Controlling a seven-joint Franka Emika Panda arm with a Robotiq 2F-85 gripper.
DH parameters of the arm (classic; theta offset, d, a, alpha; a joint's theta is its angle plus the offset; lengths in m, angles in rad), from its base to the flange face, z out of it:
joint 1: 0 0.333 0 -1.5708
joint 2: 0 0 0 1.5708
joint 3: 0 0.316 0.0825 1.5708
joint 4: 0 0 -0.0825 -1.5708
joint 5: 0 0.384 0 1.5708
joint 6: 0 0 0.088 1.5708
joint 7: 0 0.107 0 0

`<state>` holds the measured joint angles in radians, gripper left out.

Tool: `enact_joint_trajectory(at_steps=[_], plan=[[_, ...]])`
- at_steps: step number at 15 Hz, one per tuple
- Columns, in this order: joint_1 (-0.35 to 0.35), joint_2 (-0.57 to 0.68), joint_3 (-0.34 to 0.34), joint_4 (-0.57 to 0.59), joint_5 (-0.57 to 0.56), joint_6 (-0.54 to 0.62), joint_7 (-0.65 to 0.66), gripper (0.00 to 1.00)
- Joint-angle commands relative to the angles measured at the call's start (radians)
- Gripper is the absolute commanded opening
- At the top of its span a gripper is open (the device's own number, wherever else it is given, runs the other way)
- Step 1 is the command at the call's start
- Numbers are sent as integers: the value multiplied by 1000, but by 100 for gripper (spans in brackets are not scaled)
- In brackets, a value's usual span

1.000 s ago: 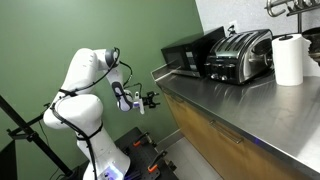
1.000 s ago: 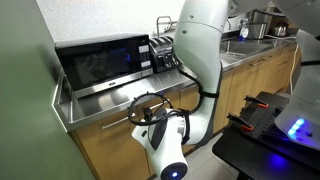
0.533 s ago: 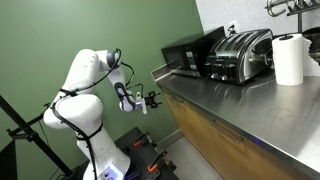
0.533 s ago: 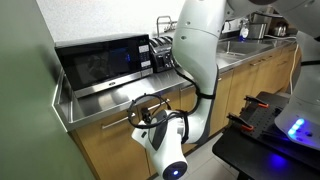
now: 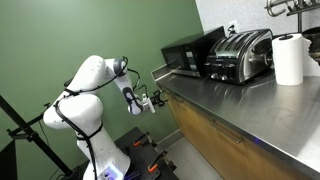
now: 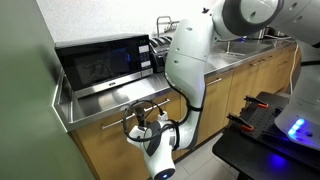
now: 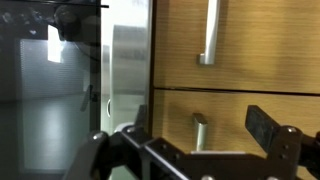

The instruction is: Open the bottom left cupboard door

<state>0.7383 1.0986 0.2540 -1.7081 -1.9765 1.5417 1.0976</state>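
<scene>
The short metal handle [image 7: 200,131] is between the open fingers of the robot's gripper but beyond their ends, so the gripper next needs to move toward the door and away from the panel seam to close.
The bottom left cupboard door is a light-brown wood panel under the steel counter, seen in both exterior views [image 5: 192,122] [image 6: 100,150]. In the wrist view it fills the right part of the frame [image 7: 240,108], with a short metal bar handle [image 7: 200,131] on it. My gripper [image 7: 197,128] is open, its two black fingers either side of that handle and a little short of it. The gripper also shows in both exterior views [image 5: 156,100] [image 6: 140,113], close in front of the cupboard front at the counter's end. It holds nothing.
A black microwave [image 6: 100,62], a toaster [image 5: 240,55] and a paper towel roll [image 5: 289,58] stand on the steel counter [image 5: 250,105]. A second wood panel with a longer handle [image 7: 208,32] sits beside the door. The green wall [image 5: 60,40] lies behind.
The arm has swung toward the counter. The gripper has moved closer to the cupboard front, and the elbow has shifted with it.
</scene>
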Motion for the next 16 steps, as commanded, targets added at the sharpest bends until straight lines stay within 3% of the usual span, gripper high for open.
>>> enact_joint_trajectory(at_steps=[1,6,14,15,16], plan=[[41,118,-3,156,-29,-105,-64,100],[52,189,-6,264,-38,-118,-61,100],[38,206,-13,335,-41,-59,-74,100],[40,208,-14,338,-41,-57,-75,91],[41,211,-14,343,-41,-55,-75,74]])
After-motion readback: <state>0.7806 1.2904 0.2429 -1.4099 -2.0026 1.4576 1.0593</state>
